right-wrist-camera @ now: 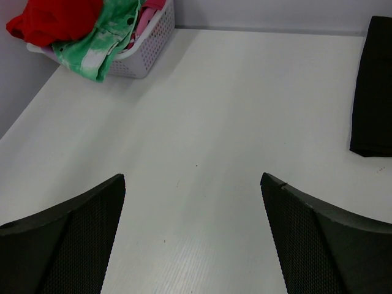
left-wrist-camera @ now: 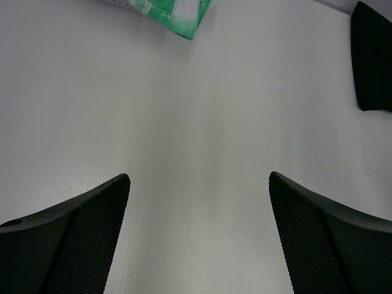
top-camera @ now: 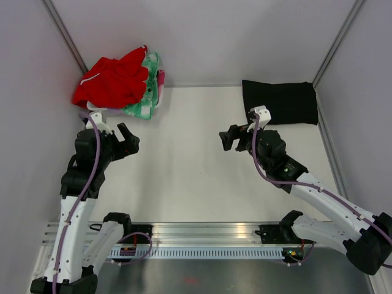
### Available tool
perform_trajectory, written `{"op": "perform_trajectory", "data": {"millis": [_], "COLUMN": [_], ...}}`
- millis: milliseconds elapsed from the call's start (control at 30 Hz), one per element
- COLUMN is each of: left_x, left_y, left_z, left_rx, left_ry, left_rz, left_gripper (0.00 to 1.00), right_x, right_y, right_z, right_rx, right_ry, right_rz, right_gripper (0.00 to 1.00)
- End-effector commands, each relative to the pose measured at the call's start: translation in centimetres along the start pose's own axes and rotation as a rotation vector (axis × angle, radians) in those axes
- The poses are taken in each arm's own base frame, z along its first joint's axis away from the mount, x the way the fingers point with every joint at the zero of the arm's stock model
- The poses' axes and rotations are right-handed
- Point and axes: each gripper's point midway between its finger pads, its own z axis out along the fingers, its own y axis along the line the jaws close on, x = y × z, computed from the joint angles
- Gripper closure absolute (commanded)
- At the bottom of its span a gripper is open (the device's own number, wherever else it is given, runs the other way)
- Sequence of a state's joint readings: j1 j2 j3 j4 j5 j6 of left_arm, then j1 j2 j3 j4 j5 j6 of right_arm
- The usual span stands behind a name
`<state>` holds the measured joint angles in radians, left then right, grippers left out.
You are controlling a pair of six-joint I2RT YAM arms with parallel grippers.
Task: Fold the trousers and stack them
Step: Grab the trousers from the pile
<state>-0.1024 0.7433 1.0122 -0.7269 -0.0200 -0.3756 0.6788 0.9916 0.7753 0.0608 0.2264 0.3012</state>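
The red trousers' fold (top-camera: 136,90) beside the green garment lies on top, so my left gripper needs to reach outward over the basket and lower onto it.
The red trousers (top-camera: 110,82) lie bunched on top of a pile in a white basket (right-wrist-camera: 144,46) at the far left corner; they also show as a red heap (right-wrist-camera: 52,18) in the right wrist view. My left gripper (top-camera: 130,142) hovers open over the table, just in front of the basket, nothing between its fingers. My right gripper (top-camera: 231,137) is open too, over the middle right of the table, and points down at the bare table. Both wrist views show wide-apart black fingers (left-wrist-camera: 73,239) (right-wrist-camera: 324,233) above bare white tabletop.
A green-and-white mottled garment (top-camera: 146,92) hangs over the basket under the trousers, its corner (left-wrist-camera: 184,15) showing in the left wrist view. A folded black cloth (top-camera: 280,102) lies at the far right. Grey walls close in the table on three sides.
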Motion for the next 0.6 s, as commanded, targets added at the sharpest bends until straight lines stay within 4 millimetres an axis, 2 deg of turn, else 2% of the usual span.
{"op": "perform_trajectory", "data": {"millis": [0,167,200,233,300,333,367,400,433,467,500,533,567], "left_x": [-1.8,-4.3,-4.3,-6.1,-7.4,-8.8,-9.7,-12.1,-11.3,-11.8,-13.8,-13.9,-13.1], "left_y": [-1.0,-1.8,-1.5,-1.3,-0.9,-1.0,-1.0,-1.7,-0.9,-0.7,-1.1,-0.9,-0.4], "left_z": [-0.4,1.3,2.8,3.3,5.1,7.4,8.6,9.2,12.6,13.9,14.6,15.9,18.6], "left_rx": [0.037,0.052,0.02,-0.022,-0.079,-0.116,-0.133,-0.132,-0.189,-0.213,-0.214,-0.229,-0.246], "left_ry": [-0.052,-0.119,-0.099,-0.138,-0.132,-0.124,-0.122,-0.159,-0.103,-0.101,-0.131,-0.121,-0.087], "left_rz": [0.001,-0.013,-0.037,-0.056,-0.081,-0.081,-0.079,-0.079,-0.066,-0.062,-0.058,-0.047,-0.03], "left_gripper": [0.0,0.0,0.0,0.0,0.0,0.0,0.0,0.0,0.0,0.0,0.0,0.0,0.0], "right_x": [-2.0,-0.8,-0.6,0.2,0.6,1.5,1.8,1.8,1.6,1.4,1.0,0.9,0.3], "right_y": [0.7,-0.3,-0.7,-1.1,-2.1,-2.8,-2.6,-2.5,-2.4,-2.3,-2.2,-2.4,-2.7], "right_z": [0.6,2.1,2.5,2.8,4.4,4.8,5.5,5.7,5.8,5.8,5.7,5.5,5.2], "right_rx": [-0.002,0.074,0.106,0.126,0.157,0.155,0.135,0.118,0.108,0.102,0.101,0.107,0.125], "right_ry": [-0.05,-0.01,0.0,0.033,0.073,0.124,0.144,0.151,0.147,0.141,0.133,0.128,0.108], "right_rz": [0.04,0.07,0.076,0.079,0.118,0.14,0.159,0.167,0.166,0.164,0.158,0.154,0.149], "right_gripper": [0.02,0.02,0.02,0.02,0.02,0.02,0.02,0.02,0.02,0.02,0.02,0.02,0.02]}}
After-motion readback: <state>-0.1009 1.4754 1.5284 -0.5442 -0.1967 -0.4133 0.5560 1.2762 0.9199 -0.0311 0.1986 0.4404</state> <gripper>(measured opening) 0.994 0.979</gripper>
